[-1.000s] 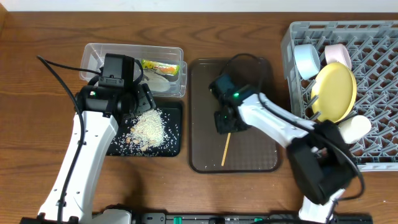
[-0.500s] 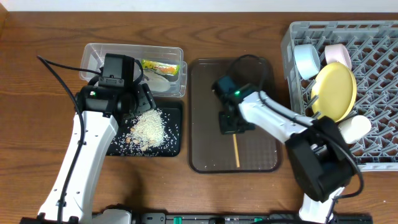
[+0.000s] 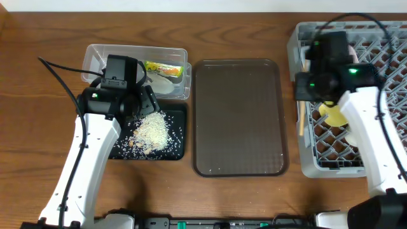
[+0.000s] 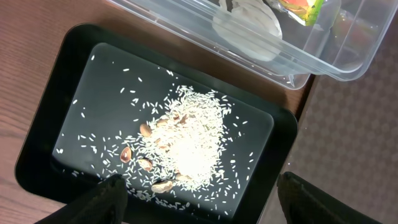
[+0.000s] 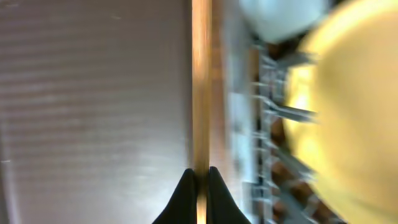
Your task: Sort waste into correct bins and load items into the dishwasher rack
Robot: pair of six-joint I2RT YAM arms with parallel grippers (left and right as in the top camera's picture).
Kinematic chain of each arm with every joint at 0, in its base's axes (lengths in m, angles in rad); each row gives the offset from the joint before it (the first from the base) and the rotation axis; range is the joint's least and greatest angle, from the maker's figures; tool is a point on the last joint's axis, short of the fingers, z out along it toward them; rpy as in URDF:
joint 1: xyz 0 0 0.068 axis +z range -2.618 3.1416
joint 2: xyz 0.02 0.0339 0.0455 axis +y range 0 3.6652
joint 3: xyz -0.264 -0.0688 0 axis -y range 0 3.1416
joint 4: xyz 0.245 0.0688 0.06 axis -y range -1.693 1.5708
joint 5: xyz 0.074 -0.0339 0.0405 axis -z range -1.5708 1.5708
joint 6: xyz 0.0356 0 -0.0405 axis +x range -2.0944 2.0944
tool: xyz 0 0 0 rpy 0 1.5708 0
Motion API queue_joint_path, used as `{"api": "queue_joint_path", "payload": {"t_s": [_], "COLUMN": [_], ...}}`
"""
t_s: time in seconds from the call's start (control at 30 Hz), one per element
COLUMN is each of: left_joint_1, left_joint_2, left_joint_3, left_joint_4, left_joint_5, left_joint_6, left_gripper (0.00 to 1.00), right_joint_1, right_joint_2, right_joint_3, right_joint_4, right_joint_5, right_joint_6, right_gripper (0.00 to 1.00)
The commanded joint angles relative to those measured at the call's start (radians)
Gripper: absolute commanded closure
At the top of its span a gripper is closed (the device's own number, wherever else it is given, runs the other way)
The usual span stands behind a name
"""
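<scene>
The chopstick still hangs over the rack's rim. My right gripper should next move toward the yellow plate and down and let go of the chopstick in the gap inside the rack's rim (image 3: 312, 124) (image 5: 255, 118).
My right gripper (image 3: 303, 95) is shut on a thin wooden chopstick (image 3: 300, 124) and holds it at the left edge of the grey dishwasher rack (image 3: 381, 44). In the right wrist view the jaws (image 5: 199, 177) pinch the chopstick (image 5: 200, 74) beside the yellow plate (image 5: 354, 106). My arm hides most of the plate (image 3: 333, 114) and the bowls in the overhead view. My left gripper (image 4: 202, 190) is open and empty over the black tray (image 4: 273, 124) of white rice (image 4: 193, 137). The clear tub (image 3: 137, 52) holds the green wrapper (image 3: 164, 67) and the crumpled clear wrapper (image 4: 249, 28).
The dark-brown serving tray (image 3: 238, 114) lies between the black tray (image 3: 178, 143) and the rack. A few brown nuts (image 4: 146, 129) lie among the rice. The left arm's cable runs across the table at far left.
My right gripper has lifted the chopstick off the brown serving tray and carried it right to the rack's left edge. The left arm has not moved.
</scene>
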Motion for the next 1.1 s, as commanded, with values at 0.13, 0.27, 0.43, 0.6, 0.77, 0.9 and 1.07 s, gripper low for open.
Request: {"api": "queue_joint_path", "payload": {"t_s": [0.13,0.27,0.43,0.6,0.77,0.9,1.07], "left_joint_1": [0.004,0.004,0.004,0.005,0.005,0.005,0.005], "left_joint_2": [-0.006,-0.006,-0.006,-0.006,-0.006,-0.007,-0.026], "left_joint_3": [0.005,0.006,0.006,0.006,0.006,0.006,-0.004], "left_joint_4": [-0.003,-0.003,-0.003,-0.003,-0.006,-0.026,-0.104], "left_joint_5": [-0.011,-0.011,-0.011,-0.012,-0.012,-0.012,-0.012], "left_joint_6": [-0.013,-0.013,-0.013,-0.012,0.080,0.189,0.259], "left_gripper": [0.20,0.20,0.11,0.05,0.04,0.04,0.04], "right_joint_1": [-0.118,-0.128,-0.128,-0.128,-0.128,-0.128,-0.128], "right_joint_2": [0.055,0.072,0.073,0.054,0.010,-0.040,-0.123], "right_joint_3": [-0.092,-0.143,-0.158,-0.144,-0.131,-0.131,-0.145], "right_joint_4": [0.014,0.065,0.146,0.195,0.259,0.249,0.191], "right_joint_5": [0.004,0.018,0.016,-0.010,-0.087,-0.097,-0.078], "right_joint_6": [-0.160,-0.160,-0.159,-0.158,-0.159,-0.158,-0.106], "right_gripper": [0.99,0.99,0.75,0.49,0.44,0.43,0.36]}}
